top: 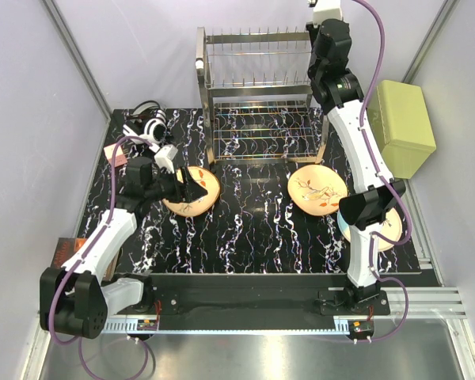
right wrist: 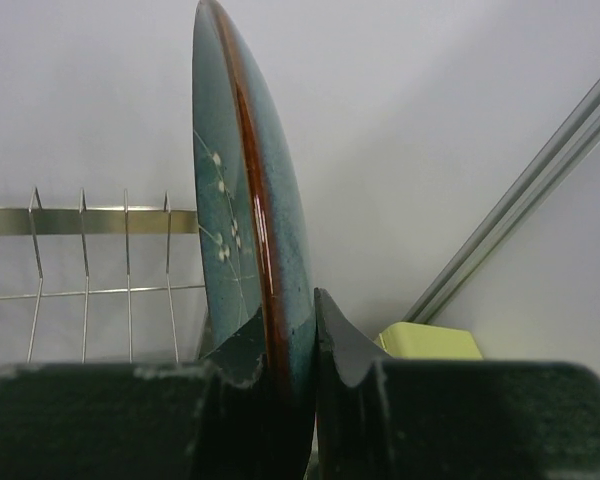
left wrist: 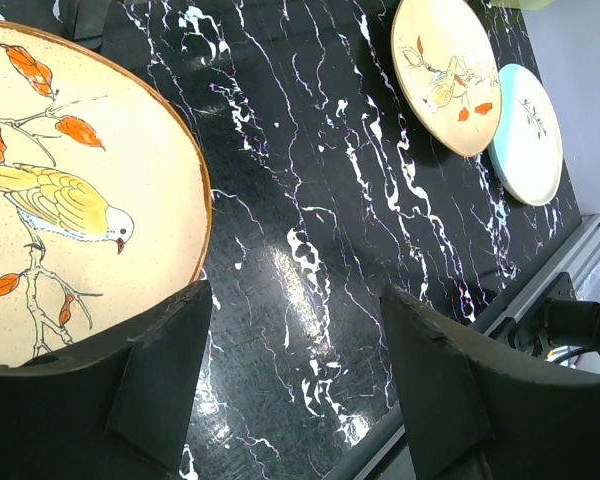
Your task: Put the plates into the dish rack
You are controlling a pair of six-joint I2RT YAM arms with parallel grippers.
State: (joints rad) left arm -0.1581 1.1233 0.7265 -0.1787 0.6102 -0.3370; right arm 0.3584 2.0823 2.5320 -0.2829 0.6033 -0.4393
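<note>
My right gripper is above the place for the teal plate. Next, I will lower the plate slightly with it, upright and edge-on, toward the rack's end wires (top: 302, 55) (right wrist: 174, 285), then open.
The dish rack (top: 257, 95) stands empty at the back middle; its top prongs show in the right wrist view (right wrist: 80, 250). My right gripper (right wrist: 290, 340) is raised by the rack's right end (top: 326, 16) and is shut on the rim of the glossy teal plate (right wrist: 245, 200), which it holds upright and edge-on. My left gripper (left wrist: 290, 370) is open, low over the mat, with its left finger (left wrist: 165, 375) over the rim of an orange-peach bird plate (left wrist: 80, 190) (top: 202, 184). A second orange-peach plate (top: 317, 190) (left wrist: 445, 70) and the cream plate (top: 389, 231) (left wrist: 528, 135) lie at the right.
An olive-green box (top: 408, 127) stands right of the rack, also visible in the right wrist view (right wrist: 430, 342). Cables and a small white and black device (top: 150, 127) lie at the back left. The right arm's elbow (top: 368, 207) overlaps the cream plate. Walls close both sides.
</note>
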